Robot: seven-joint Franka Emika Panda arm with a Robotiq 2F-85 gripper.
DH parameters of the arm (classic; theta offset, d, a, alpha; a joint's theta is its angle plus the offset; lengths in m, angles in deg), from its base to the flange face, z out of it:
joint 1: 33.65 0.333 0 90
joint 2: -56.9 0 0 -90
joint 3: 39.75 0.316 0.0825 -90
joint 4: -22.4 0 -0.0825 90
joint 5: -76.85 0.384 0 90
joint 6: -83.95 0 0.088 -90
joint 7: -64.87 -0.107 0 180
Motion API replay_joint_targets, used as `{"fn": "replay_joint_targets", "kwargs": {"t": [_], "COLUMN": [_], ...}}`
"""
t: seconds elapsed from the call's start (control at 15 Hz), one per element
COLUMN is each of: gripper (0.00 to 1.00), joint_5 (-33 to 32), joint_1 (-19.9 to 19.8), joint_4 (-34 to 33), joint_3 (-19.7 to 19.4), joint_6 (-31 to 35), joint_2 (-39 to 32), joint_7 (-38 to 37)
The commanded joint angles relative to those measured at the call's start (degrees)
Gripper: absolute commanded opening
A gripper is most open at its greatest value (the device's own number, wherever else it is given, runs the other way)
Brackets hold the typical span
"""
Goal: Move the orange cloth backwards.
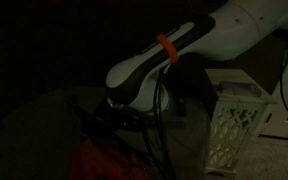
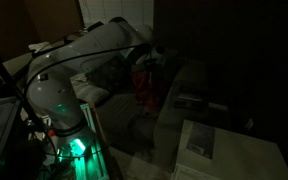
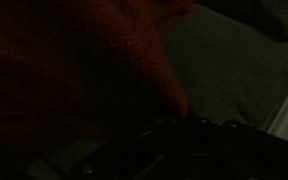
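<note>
I need to pull my gripper and the orange cloth away from the white lattice side table next, before I release the cloth, because the cloth's narrow tip runs into my gripper.
The scene is very dark. The orange cloth [image 3: 84,70] fills the upper left of the wrist view, close to the camera, and hangs from the gripper over a grey surface [image 3: 234,70]. It shows as a red-orange patch in both exterior views [image 1: 99,160] [image 2: 144,88]. The gripper [image 1: 119,112] hangs low, right over the cloth, at the end of the white arm [image 2: 94,45]. In the wrist view the gripper [image 3: 184,150] is only a black shape at the bottom edge. Its fingers are closed on the cloth.
A white lattice side table [image 1: 234,120] stands beside the arm. An orange band [image 1: 166,47] wraps the arm. A white box [image 2: 224,150] sits near the front. The robot base [image 2: 69,140] glows green, with cables around it.
</note>
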Motion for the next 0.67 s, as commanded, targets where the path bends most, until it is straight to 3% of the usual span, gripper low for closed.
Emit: {"fn": "replay_joint_targets", "kwargs": {"t": [0.0, 0.07, 0.33, 0.4, 0.6], "gripper": [0.02, 0.08, 0.08, 0.02, 0.02], "joint_5": [-0.1, 0.0, 0.0, -0.3, -3.1], "joint_1": [-1.1, -1.6, -1.4, -3.2, -0.3], "joint_4": [1.7, 2.6, 2.6, 1.4, -5.7], "joint_3": [2.9, 4.1, 2.6, 6.9, 9.8], "joint_6": [1.0, 1.2, 1.1, 1.8, 0.4], "joint_2": [1.1, 2.0, 1.3, -1.5, -5.2], "joint_7": [2.4, 2.9, 2.7, 6.5, 12.8]}}
